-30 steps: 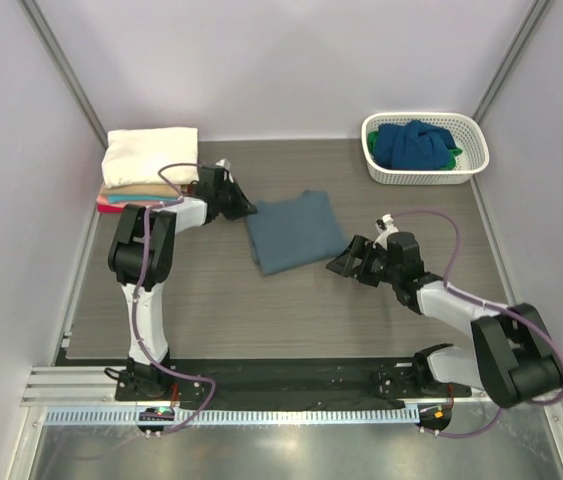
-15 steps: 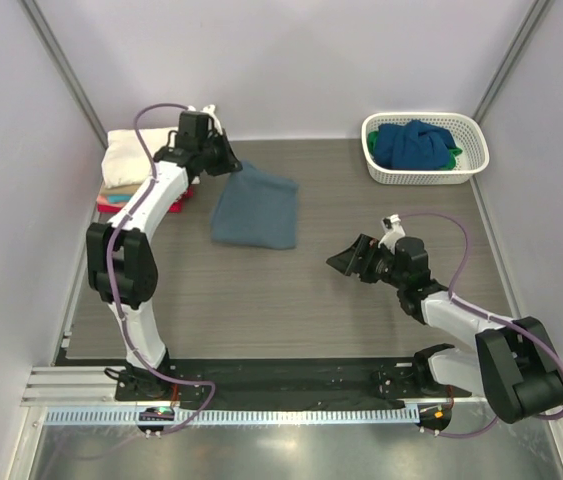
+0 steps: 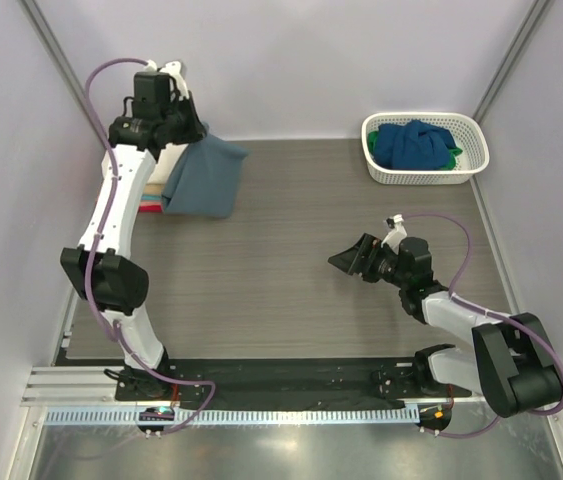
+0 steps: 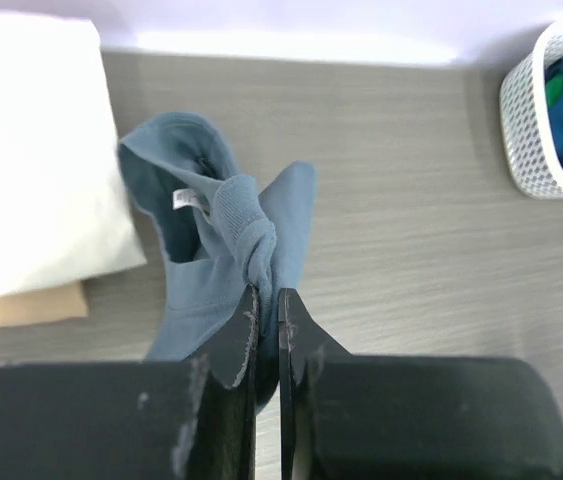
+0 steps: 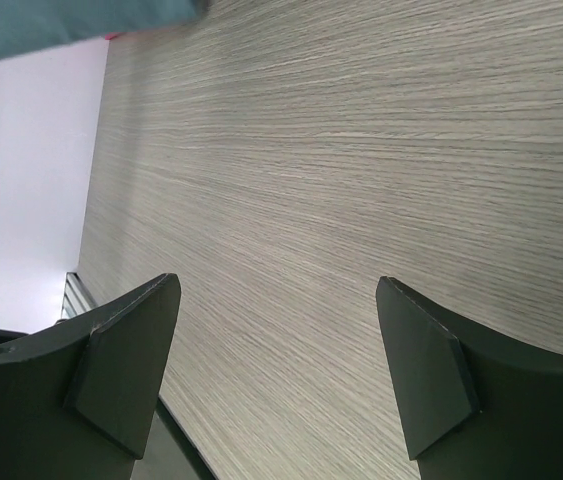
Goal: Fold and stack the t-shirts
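My left gripper moves to the left in the top view next, lowers over the cream t-shirt point(image 3: 168, 161) point(image 4: 31, 150) and releases, since the grey-blue t-shirt hangs beside the stack.
My left gripper point(image 3: 193, 130) is shut on the folded slate grey-blue t-shirt point(image 3: 204, 178) and holds it lifted at the far left, hanging over the edge of the stack. In the left wrist view the shirt point(image 4: 223, 243) bunches at my gripper point(image 4: 268, 298). The stack has a cream t-shirt point(image 4: 31, 150) on top, with a tan one point(image 4: 21, 308) and a red edge point(image 3: 149, 208) below. My right gripper point(image 3: 346, 262) is open and empty, low over the table at the right; in its wrist view the gripper point(image 5: 279, 350) shows only bare wood between its fingers.
A white lattice basket point(image 3: 469, 165) at the far right corner holds a darker blue shirt point(image 3: 413, 145) and a green one point(image 3: 454, 154). It also shows in the left wrist view point(image 4: 523, 130). Walls close in on the left, back and right.
My left arm has lifted the grey-blue shirt off the middle of the table and carried it back and left to the stack. My right gripper has stayed almost still.
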Tool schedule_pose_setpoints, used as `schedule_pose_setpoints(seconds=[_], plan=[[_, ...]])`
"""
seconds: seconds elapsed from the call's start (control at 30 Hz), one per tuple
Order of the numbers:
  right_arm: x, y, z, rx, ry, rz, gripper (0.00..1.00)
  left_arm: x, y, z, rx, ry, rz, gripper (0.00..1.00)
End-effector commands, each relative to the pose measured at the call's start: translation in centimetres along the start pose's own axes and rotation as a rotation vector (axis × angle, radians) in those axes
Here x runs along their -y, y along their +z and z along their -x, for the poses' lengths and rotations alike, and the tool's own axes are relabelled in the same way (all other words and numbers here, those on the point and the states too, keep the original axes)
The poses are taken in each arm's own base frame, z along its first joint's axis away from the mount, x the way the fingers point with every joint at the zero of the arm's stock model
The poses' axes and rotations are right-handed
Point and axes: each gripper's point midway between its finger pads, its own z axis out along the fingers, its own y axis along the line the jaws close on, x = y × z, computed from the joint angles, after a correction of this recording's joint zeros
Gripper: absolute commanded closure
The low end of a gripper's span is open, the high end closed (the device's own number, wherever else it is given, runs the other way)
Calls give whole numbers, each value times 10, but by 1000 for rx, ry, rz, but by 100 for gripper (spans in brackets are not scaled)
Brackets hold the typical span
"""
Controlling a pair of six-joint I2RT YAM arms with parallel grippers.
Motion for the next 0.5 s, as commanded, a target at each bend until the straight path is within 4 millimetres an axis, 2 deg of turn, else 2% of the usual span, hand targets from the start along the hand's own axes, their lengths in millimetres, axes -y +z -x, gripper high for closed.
schedule_pose_setpoints(seconds=[0.0, 0.3, 0.47], plan=[[-10, 1, 9, 33, -24, 52, 14, 3, -57, 52, 146, 73, 9, 100], [-9, 1, 8, 28, -16, 54, 14, -7, -87, 96, 260, 75, 4, 100], [-8, 2, 8, 26, -14, 55, 14, -19, -98, 118, 307, 63, 0, 100]])
